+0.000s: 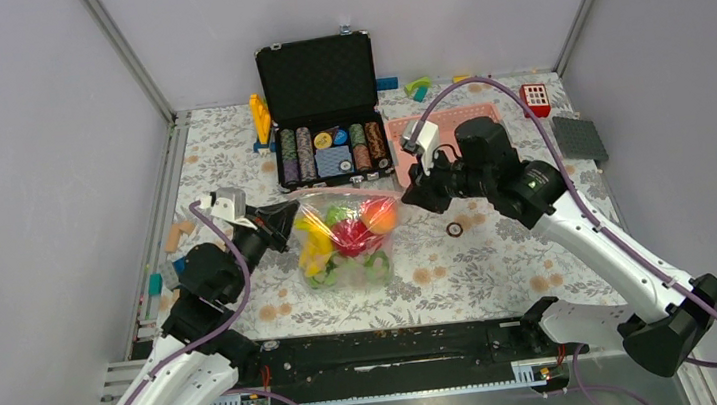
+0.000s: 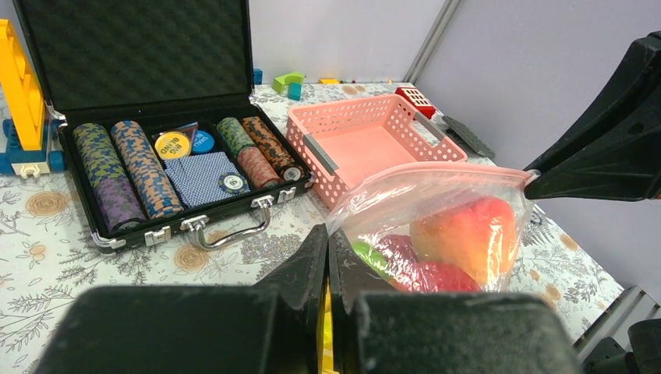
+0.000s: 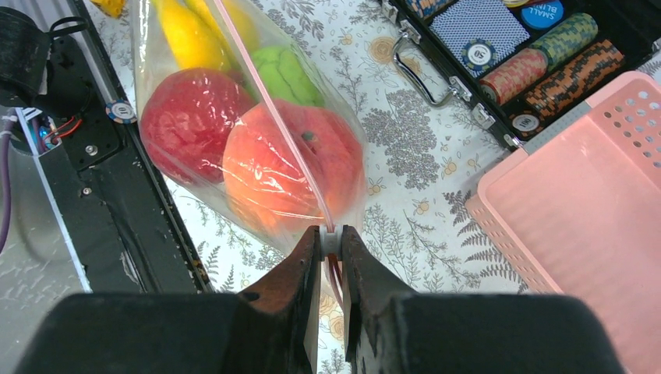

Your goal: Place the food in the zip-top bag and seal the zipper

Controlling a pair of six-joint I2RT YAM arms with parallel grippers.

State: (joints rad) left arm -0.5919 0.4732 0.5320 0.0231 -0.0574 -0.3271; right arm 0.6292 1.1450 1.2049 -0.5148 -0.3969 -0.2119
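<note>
My right gripper should next pull the slider the last bit, then move down and back to the bare tabletop short of the brown ring and release the slider, since the slider is almost at the zipper's end.
The clear zip-top bag [image 1: 344, 244] hangs above mid-table, stretched between both grippers, with the food [image 1: 353, 235] inside: yellow bananas, green cabbages, red pepper and an orange-red fruit [image 3: 288, 164]. The pink zipper [image 3: 269, 117] runs along its mouth and also shows in the left wrist view [image 2: 460, 167]. My left gripper [image 1: 287, 213] is shut on the bag's left corner [image 2: 343, 226]. My right gripper [image 1: 408, 195] is shut on the small white slider [image 3: 330, 240] at the zipper's right end.
An open black case of poker chips [image 1: 329, 150] stands just behind the bag. A pink mesh basket [image 1: 447, 128] sits to its right, close to my right arm. Toy blocks [image 1: 261, 122] lie at the back; small pieces [image 1: 177, 237] lie at the left edge. A brown ring [image 1: 454, 229] lies right of the bag.
</note>
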